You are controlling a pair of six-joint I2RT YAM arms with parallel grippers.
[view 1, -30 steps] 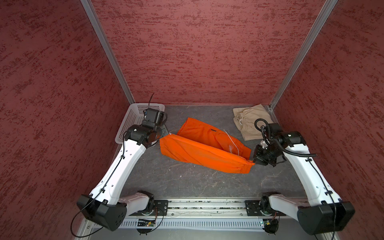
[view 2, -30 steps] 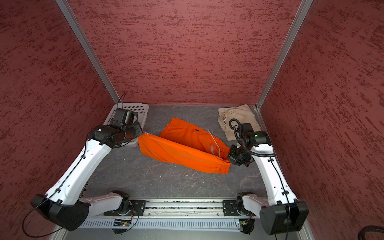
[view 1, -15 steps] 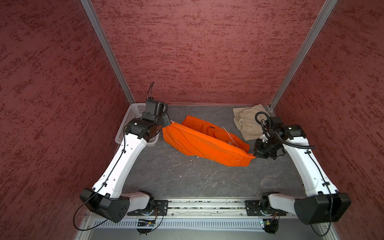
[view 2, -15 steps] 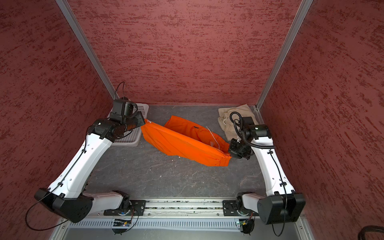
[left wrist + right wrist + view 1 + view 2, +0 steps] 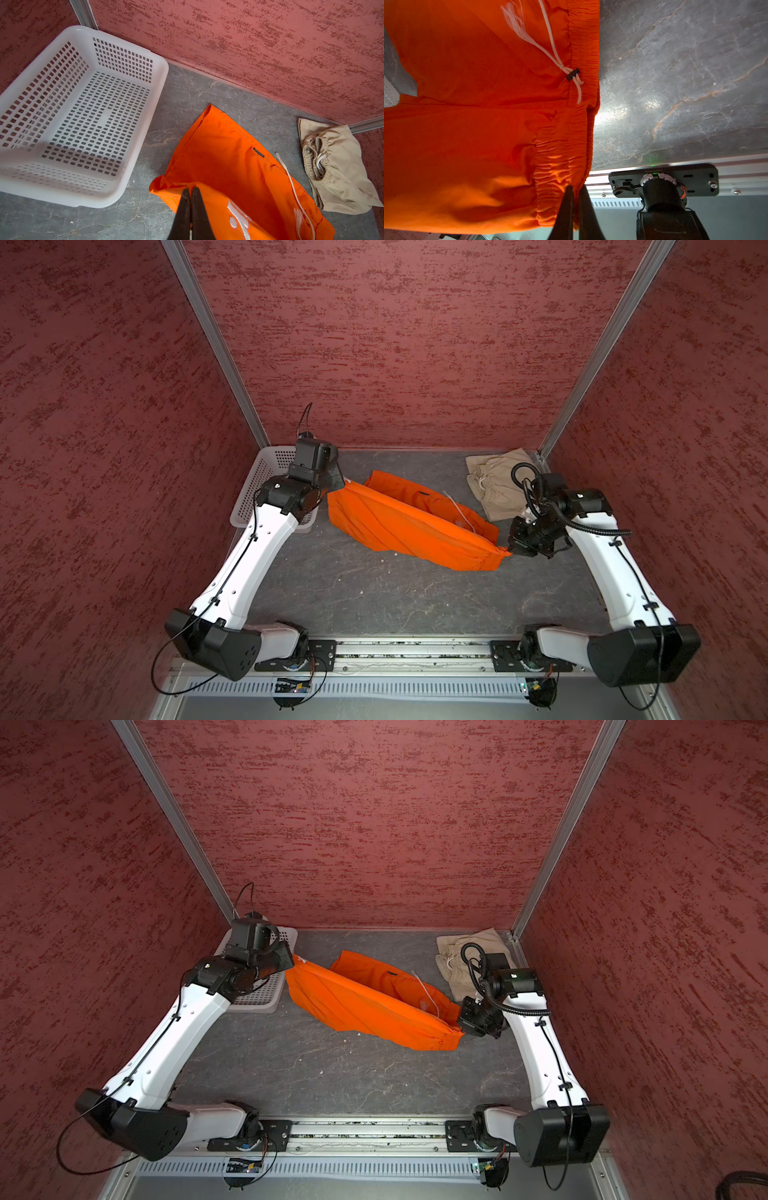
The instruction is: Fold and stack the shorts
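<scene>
My right gripper moves outward and down next and releases the waist over the far half's elastic band, which lies uncovered.
The orange shorts hang stretched between my two grippers above the grey table, with the far half still lying on it. My left gripper is shut on a hem corner of the orange shorts, beside a white mark. My right gripper is shut on the gathered elastic waist of the orange shorts. Their white drawstring lies across the cloth. The beige shorts lie bunched in the back right corner.
A white perforated basket stands at the back left, partly under my left arm. Red walls close in three sides. A metal rail with both arm bases runs along the front edge of the table.
Both grippers have carried the held edge of the orange shorts up and toward the back. The left one now sits beside the basket. The lifted fold hangs higher over the far half.
</scene>
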